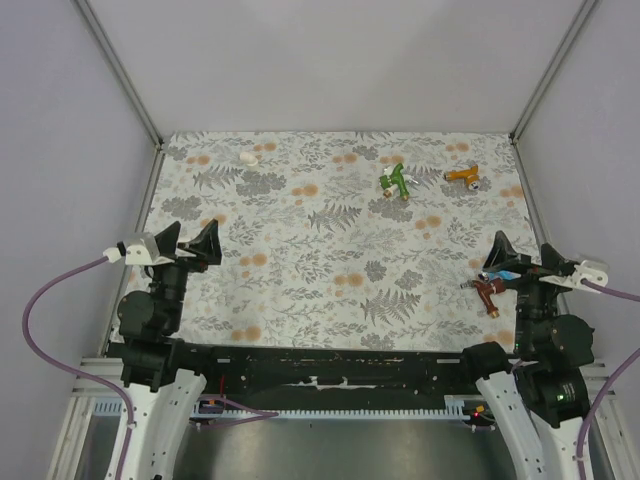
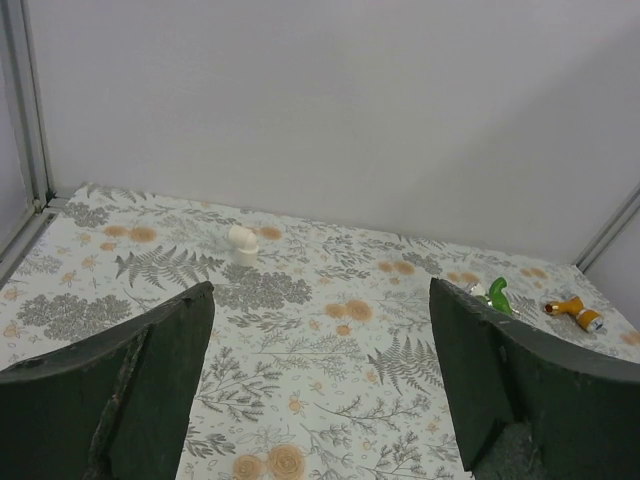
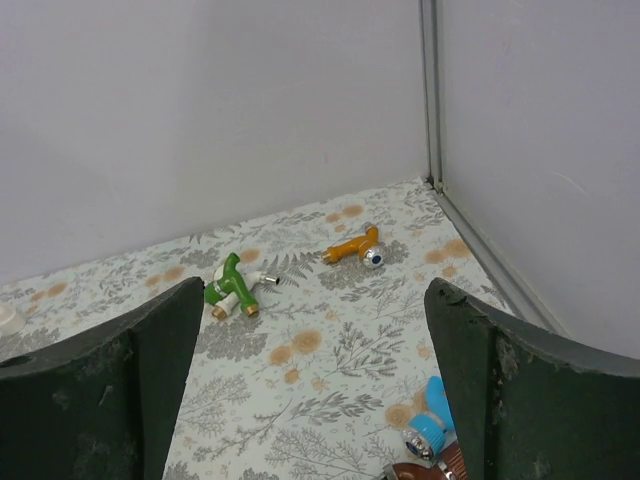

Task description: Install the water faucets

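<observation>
The orange faucet lies outward and below, its silver-end with the cap facing me, so next my right gripper should reach outward and down to close around that end.
An orange water faucet lies at the far right of the floral mat. Just left of it lies a green faucet with a white part against it. A dark red faucet and a blue one lie together at the near right, right beside my right gripper. That gripper is open and holds nothing. My left gripper is open and holds nothing at the near left, far from every faucet.
A small white fitting sits at the far left of the mat. White walls with metal corner posts close the mat on three sides. The arms' bases stand along the near edge.
</observation>
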`<state>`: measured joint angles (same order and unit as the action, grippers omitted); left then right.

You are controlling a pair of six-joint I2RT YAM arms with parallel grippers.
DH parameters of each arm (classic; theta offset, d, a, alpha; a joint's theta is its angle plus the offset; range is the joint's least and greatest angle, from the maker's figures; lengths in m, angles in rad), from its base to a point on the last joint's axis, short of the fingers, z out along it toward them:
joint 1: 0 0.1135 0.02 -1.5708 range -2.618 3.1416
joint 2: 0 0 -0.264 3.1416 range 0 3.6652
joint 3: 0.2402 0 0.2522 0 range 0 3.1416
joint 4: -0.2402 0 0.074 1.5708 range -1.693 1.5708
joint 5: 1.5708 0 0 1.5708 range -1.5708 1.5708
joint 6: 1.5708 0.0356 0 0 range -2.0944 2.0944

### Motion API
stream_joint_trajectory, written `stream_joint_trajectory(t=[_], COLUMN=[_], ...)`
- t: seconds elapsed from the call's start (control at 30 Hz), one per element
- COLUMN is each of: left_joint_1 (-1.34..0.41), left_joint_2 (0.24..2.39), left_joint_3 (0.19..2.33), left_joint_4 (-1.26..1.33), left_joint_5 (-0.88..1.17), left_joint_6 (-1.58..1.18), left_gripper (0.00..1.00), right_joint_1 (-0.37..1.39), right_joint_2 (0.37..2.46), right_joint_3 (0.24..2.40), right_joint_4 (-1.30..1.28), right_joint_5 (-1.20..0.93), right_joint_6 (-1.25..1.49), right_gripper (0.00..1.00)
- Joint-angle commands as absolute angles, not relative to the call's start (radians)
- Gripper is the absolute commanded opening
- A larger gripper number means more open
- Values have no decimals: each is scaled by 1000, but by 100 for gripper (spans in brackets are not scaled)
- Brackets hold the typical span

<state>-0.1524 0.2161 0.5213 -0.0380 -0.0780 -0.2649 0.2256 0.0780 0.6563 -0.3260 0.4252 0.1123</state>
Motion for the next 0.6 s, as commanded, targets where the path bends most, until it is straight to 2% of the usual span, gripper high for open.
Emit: stream_joint_trajectory(t=[0.0, 0.2, 0.33, 0.57], left_joint_1=[-149, -189, -213, -248], left_joint_2=[206, 189, 187, 170], left_joint_3=[578, 607, 620, 638], left_joint_4=[-96, -212, -284, -348], left_joint_5=[-97, -54, -110, -124], left_joint_6=[-276, -222, -242, -193], left_gripper=[93, 94, 94, 94], right_joint_1=[224, 222, 224, 225], right_joint_2=[173, 327, 419, 711], right_joint_3=[744, 862, 920, 951], right_joint_4=[-432, -592, -658, -678], right_joint_5=[368, 200, 126, 150], right_joint_6=[198, 221, 261, 432], right_gripper=[98, 98, 98, 98])
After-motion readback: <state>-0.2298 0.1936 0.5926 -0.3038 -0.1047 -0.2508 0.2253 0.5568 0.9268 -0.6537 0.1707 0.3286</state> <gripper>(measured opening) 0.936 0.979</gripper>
